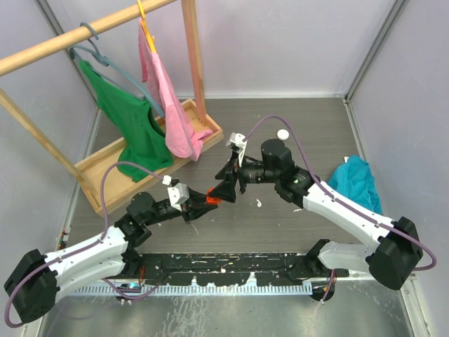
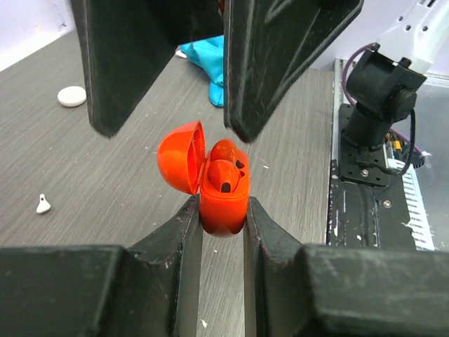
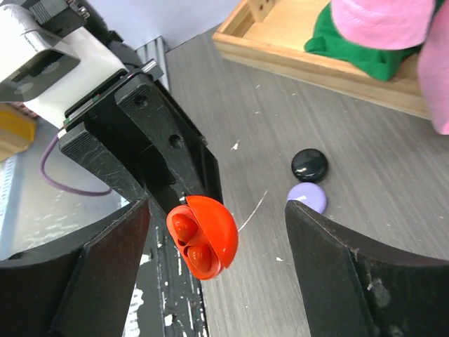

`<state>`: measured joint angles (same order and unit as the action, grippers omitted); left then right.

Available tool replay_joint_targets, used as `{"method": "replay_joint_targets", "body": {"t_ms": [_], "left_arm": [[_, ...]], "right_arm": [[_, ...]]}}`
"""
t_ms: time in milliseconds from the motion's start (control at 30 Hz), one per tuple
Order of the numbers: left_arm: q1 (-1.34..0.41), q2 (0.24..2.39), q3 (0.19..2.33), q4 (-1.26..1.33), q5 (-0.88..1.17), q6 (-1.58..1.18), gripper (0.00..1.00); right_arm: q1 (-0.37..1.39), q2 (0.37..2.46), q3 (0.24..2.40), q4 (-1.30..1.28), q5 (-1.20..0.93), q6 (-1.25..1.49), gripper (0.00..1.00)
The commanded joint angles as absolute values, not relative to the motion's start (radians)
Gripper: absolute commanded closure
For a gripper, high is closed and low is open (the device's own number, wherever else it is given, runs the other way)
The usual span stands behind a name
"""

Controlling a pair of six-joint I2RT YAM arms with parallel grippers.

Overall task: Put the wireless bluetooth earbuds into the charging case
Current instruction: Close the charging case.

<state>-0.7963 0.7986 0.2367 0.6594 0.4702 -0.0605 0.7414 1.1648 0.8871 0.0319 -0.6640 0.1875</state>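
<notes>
My left gripper moves down next, tilting its fingers down, toward the table beside the black and lilac cases to release the red case (image 1: pixel 212 199). Both slots already hold earbuds.
My left gripper (image 2: pixel 223 225) is shut on the base of a red charging case (image 2: pixel 223 203) and holds it above the table with its lid (image 2: pixel 181 158) hinged open. Two red earbuds (image 2: pixel 224 172) sit in its wells. My right gripper (image 3: pixel 217 207) is open, with its fingers (image 2: pixel 280 63) wide on either side of the case and not touching it. The right wrist view shows the case (image 3: pixel 214 235) and both buds (image 3: pixel 184 225) between its fingers. From above, the case (image 1: pixel 212 199) is between the two grippers. A white earbud (image 2: pixel 43 204) lies loose on the table.
A black round case (image 3: pixel 309 164) and a lilac one (image 3: pixel 309 196) lie on the table below. A white round case (image 1: pixel 283 134) and a blue cloth (image 1: pixel 354 182) are on the right. A wooden rack (image 1: pixel 112 165) with green and pink clothes stands at the back left.
</notes>
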Motion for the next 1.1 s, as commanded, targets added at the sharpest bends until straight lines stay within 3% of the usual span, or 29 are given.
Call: {"method": "replay_joint_targets", "body": {"t_ms": [0, 633, 900, 1067], "left_arm": [[-0.792, 0.826, 0.297, 0.746, 0.542, -0.040, 1.00], [-0.793, 0.881, 0.284, 0.745, 0.438, -0.136, 1.00], [-0.793, 0.903, 0.293, 0.685, 0.377, -0.221, 1.00], [-0.793, 0.880, 0.297, 0.586, 0.283, -0.331, 1.00]], "right_arm": [[0.735, 1.190, 0.952, -0.001, -0.799, 0.171, 0.17], [0.736, 1.172, 0.945, -0.098, -0.916, 0.080, 0.25], [0.736, 1.144, 0.920, -0.103, -0.858, 0.064, 0.25], [0.736, 1.106, 0.885, -0.100, -0.625, 0.083, 0.22]]}}
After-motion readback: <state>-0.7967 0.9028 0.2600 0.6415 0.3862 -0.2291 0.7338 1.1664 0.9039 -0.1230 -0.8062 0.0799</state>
